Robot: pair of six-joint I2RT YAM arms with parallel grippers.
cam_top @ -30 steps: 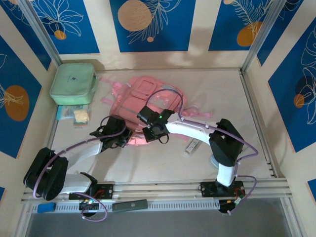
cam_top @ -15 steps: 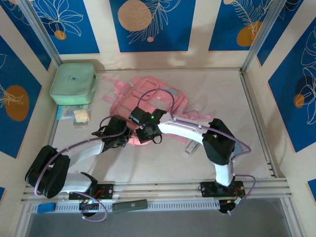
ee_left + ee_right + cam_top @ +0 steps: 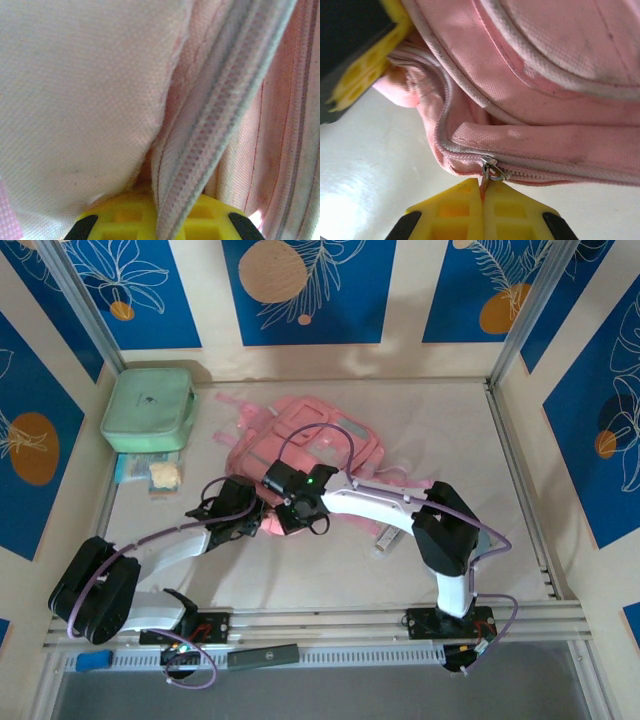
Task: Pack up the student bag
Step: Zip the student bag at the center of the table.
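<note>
The metal pull (image 3: 490,171) goes with my right gripper away from my left gripper along the unzipped seam (image 3: 555,172) next, since the teeth ahead of it show open.
The student bag (image 3: 318,443), pink and soft, lies flat at the middle of the table. Both grippers are at its near edge. My right gripper (image 3: 483,189) is shut on the small metal zipper pull (image 3: 490,171), at a corner of the partly unzipped seam (image 3: 555,172). In the top view that gripper (image 3: 298,512) sits just right of my left gripper (image 3: 248,522). My left gripper (image 3: 167,202) is shut on a fold of the bag's zipper tape (image 3: 210,135), with pink fabric pressed close all round. Its yellow finger (image 3: 362,75) shows at the top left of the right wrist view.
A mint-green zipped case (image 3: 148,408) stands at the back left, with small packets (image 3: 150,474) just in front of it. A white tube (image 3: 388,537) lies on the table right of the grippers, under the right arm. Metal rails (image 3: 515,480) frame the table.
My right gripper has moved left along the bag's near edge with the zipper pull, closing toward my left gripper. The left arm has hardly moved.
</note>
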